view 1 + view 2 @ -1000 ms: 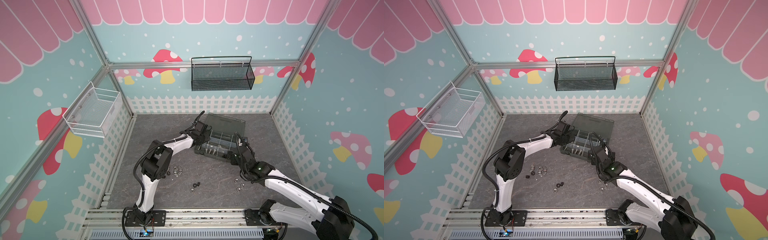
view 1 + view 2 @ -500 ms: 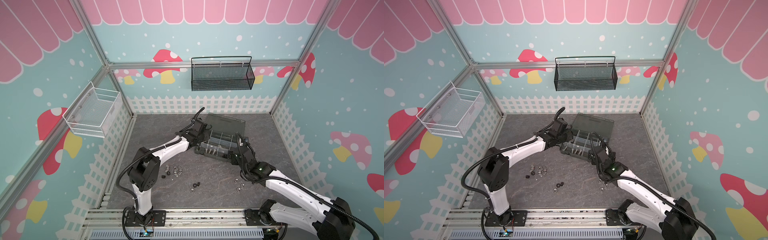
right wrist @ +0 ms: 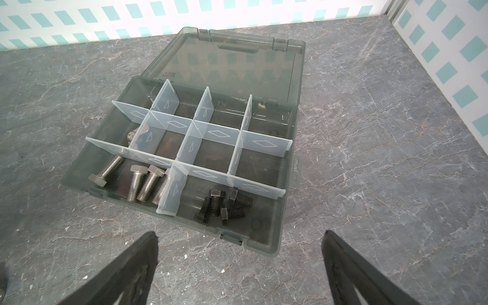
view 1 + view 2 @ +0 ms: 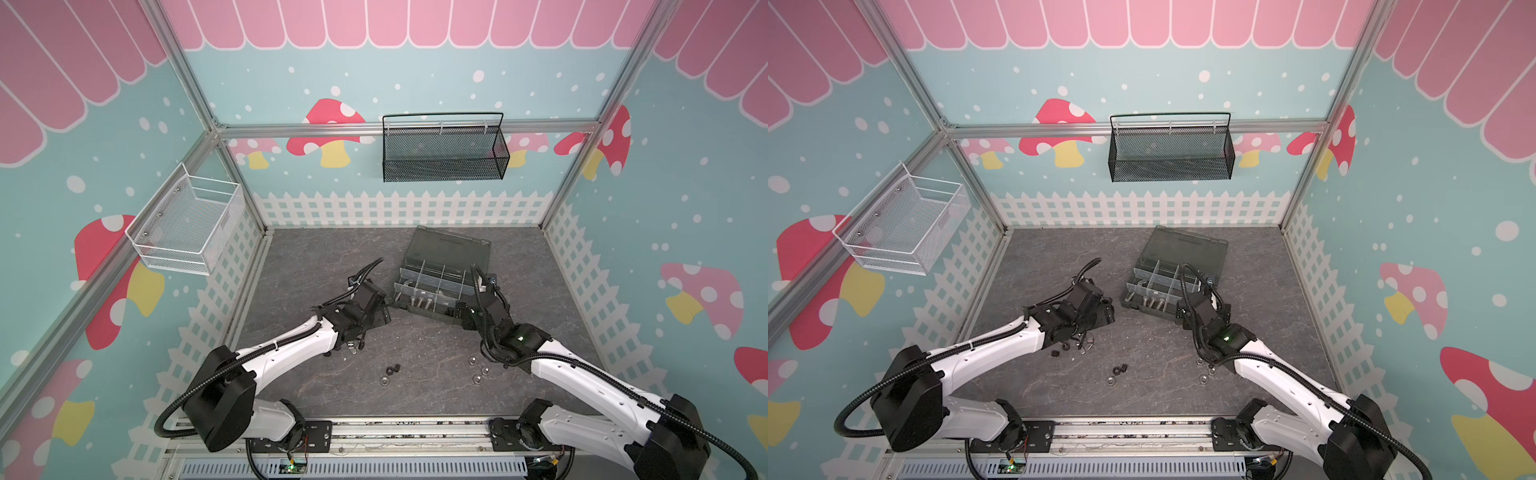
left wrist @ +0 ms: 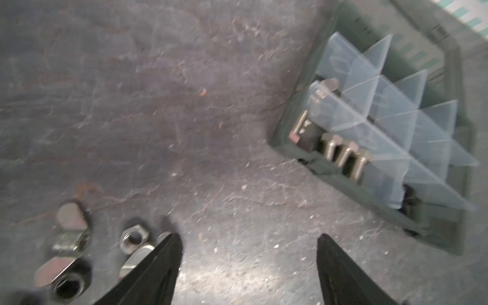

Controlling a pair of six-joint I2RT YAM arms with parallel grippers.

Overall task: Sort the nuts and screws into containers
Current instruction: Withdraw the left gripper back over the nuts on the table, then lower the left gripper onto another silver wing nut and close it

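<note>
The left gripper draws back and down onto the wing nut next. The wing nut peeks past its finger, below the fingers and nearer my base.
The dark grey organiser box [image 4: 424, 311] [image 3: 289, 169] lies open, its containers split by translucent dividers. Silver screws [image 3: 142, 184] fill one front container and black screws [image 3: 224, 203] the one beside it. A wing nut [image 3: 137, 134] rests in a middle-row container. My left gripper [image 5: 248, 237] [image 4: 380, 311] is open over bare floor, just off the box's left corner. A silver hex nut [image 5: 133, 237] and wing nuts [image 5: 71, 232] lie beside one fingertip. My right gripper [image 3: 240, 233] [image 4: 459, 311] is open and empty, just short of the box's front wall.
Black nuts [image 4: 392, 369] and a silver nut [image 4: 385, 380] lie loose mid-floor. More silver nuts [image 4: 478, 368] sit by the right arm. A black mesh basket [image 4: 442, 149] and a white wire basket [image 4: 187, 226] hang on the walls. The box lid [image 4: 449, 249] leans back.
My left gripper has drawn back from over the box's left containers toward the loose nuts, and its jaws have opened wide. The right arm has not moved.
</note>
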